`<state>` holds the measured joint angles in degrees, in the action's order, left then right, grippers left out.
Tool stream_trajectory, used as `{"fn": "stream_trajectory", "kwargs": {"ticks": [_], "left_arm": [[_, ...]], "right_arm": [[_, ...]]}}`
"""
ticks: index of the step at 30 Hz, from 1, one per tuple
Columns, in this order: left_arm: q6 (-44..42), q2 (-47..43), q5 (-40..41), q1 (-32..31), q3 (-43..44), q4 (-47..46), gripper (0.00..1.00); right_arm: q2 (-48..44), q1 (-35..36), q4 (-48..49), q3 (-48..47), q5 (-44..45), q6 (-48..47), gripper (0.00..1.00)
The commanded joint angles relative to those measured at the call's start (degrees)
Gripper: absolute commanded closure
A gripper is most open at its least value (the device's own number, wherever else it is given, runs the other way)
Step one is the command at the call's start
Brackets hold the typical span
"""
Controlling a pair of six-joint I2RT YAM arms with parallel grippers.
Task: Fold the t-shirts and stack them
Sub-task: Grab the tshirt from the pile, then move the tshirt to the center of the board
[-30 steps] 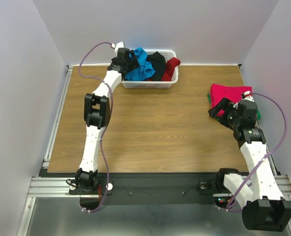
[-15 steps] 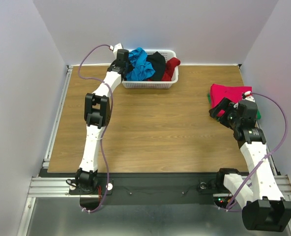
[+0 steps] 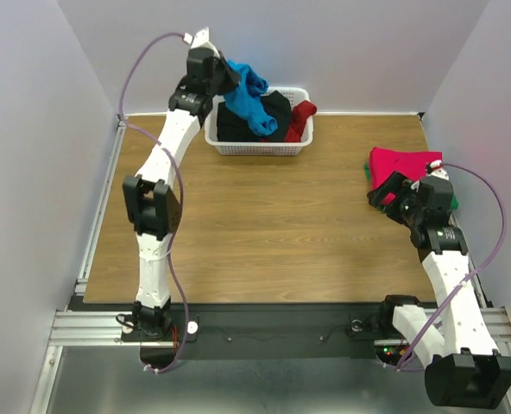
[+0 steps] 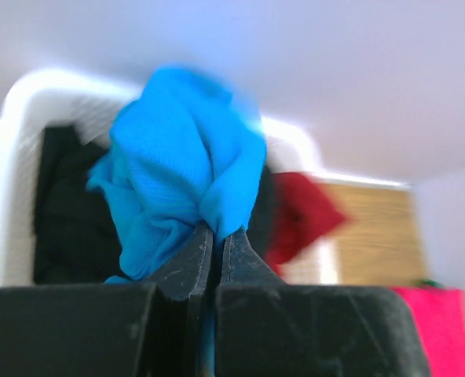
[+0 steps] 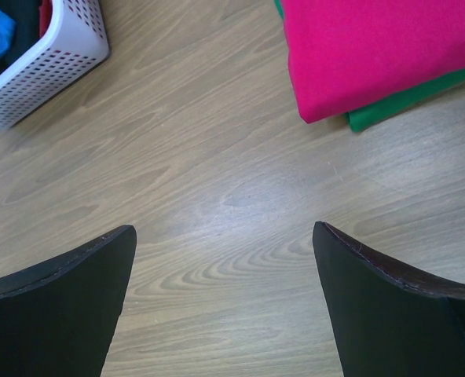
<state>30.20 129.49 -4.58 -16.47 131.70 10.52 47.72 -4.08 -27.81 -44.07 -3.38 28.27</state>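
Observation:
My left gripper will next lift up and back, clear of the basket [image 3: 260, 147], and let go of the turquoise-blue t-shirt over the middle of the table, because the wood there is bare.
My left gripper [image 3: 224, 79] is shut on a bunched turquoise-blue t-shirt [image 3: 249, 97], which hangs lifted above the white basket [image 3: 260, 147] at the table's back. In the left wrist view the fingers [image 4: 217, 232] pinch a fold of the blue cloth [image 4: 181, 157]. A black t-shirt [image 3: 279, 110] and a dark red one [image 3: 302, 117] lie in the basket. At the right, a folded magenta-red t-shirt [image 3: 398, 162] rests on a folded green one [image 3: 453, 201]. Just in front of that stack, my right gripper [image 3: 392, 197] hovers open and empty over bare wood [image 5: 224, 228].
The wooden table [image 3: 264, 224] is walled at the back and on both sides. The basket's corner [image 5: 52, 71] shows at the top left of the right wrist view. The magenta shirt [image 5: 374, 47] and the green edge [image 5: 405, 98] lie ahead of the right fingers.
My left gripper closed on the blue t-shirt in the basket and rose, drawing the shirt up out of it. The right arm has stayed put.

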Motion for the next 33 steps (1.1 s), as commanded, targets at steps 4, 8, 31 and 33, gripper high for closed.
{"fn": "stream_trajectory", "kwargs": {"ticks": [4, 8, 31, 33], "left_arm": [[-6.4, -27.7, -5.4, -7.6, -3.5, -6.0, 1.00], [-10.2, -39.4, -2.8, -15.6, -9.3, -6.6, 1.00], [0.4, -49.8, -5.8, -21.9, -56.1, -13.4, 0.38], [-0.8, -43.8, -5.9, -21.9, -55.0, -10.7, 0.02]], "right_arm": [[-2.0, -0.1, 2.6, 0.6, 0.9, -0.3, 0.00], [-2.5, -0.1, 2.7, 0.8, 0.5, -0.3, 0.00], [-12.3, -0.1, 1.8, 2.6, -7.0, 0.8, 0.00], [-11.2, -0.1, 1.4, 2.1, -9.1, -0.7, 0.00]]}}
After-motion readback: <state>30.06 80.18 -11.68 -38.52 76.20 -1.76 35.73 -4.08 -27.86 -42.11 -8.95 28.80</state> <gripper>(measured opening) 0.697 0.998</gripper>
